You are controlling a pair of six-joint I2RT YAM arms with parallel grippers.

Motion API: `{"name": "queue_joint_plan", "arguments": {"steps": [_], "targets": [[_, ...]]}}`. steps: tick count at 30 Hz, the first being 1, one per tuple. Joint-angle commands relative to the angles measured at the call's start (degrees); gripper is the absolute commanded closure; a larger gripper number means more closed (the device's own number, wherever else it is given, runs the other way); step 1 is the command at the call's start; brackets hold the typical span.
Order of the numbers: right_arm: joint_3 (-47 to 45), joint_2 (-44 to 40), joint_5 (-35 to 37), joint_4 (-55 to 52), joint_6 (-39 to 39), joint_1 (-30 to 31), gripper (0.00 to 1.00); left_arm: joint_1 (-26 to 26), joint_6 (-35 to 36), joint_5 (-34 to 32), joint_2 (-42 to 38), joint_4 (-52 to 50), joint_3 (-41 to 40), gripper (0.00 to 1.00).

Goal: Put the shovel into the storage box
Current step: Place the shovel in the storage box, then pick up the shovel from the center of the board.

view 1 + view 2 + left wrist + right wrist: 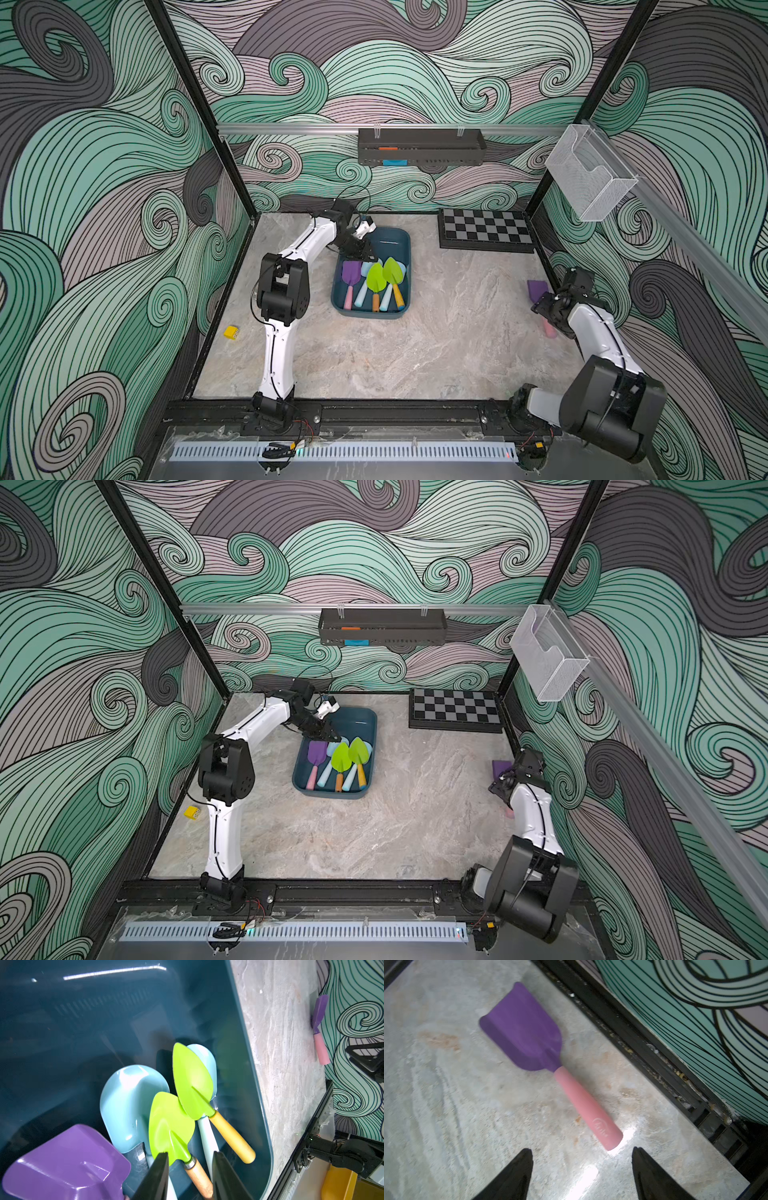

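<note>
The shovel's pink handle (549, 325) (592, 1114) lies flat below the open fingertips, so next my right gripper should sink down toward the tabletop, fingers astride the handle, and close.
The dark teal storage box (371, 316) (332, 794) sits on the table left of centre and holds several shovels: purple, light blue and green. My left gripper (365, 254) (190, 1154) hovers over the box's far-left part. It is open, and the wooden handle of a green shovel (169, 1126) lies loose below the gap. Near the right wall a purple shovel (527, 1030) (537, 289) with a pink handle lies flat on the table. My right gripper (582, 1150) (539, 306) is open just short of the handle's end and touches nothing.
A folded chessboard (486, 230) lies at the back right. A yellow cube (231, 332) sits by the left wall. On the rails hang a black perforated tray (419, 146) and a white mesh basket (590, 174). The right wall's black frame runs close beside the purple shovel.
</note>
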Motion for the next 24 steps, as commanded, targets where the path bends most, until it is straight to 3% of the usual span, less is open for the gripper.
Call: {"name": "queue_joint_plan", "arguments": {"steps": [1,19,24], "targets": [[-1.5,2.6,-3.3,3.6,1.0,-2.7,0.22,-0.4,-0.9,1.9,-1.2,1.7,-1.1,0.62],[2.9,16.5,-7.8,8.2,1.3,-3.6,0.19,-1.7,-1.6,1.6,-2.3,4.0,-4.8,0.61],[3.2,19.0,-10.5,8.9,1.4,-3.5,0.32,-2.0,-1.6,1.0,-2.2,4.0,-4.9,0.61]]}}
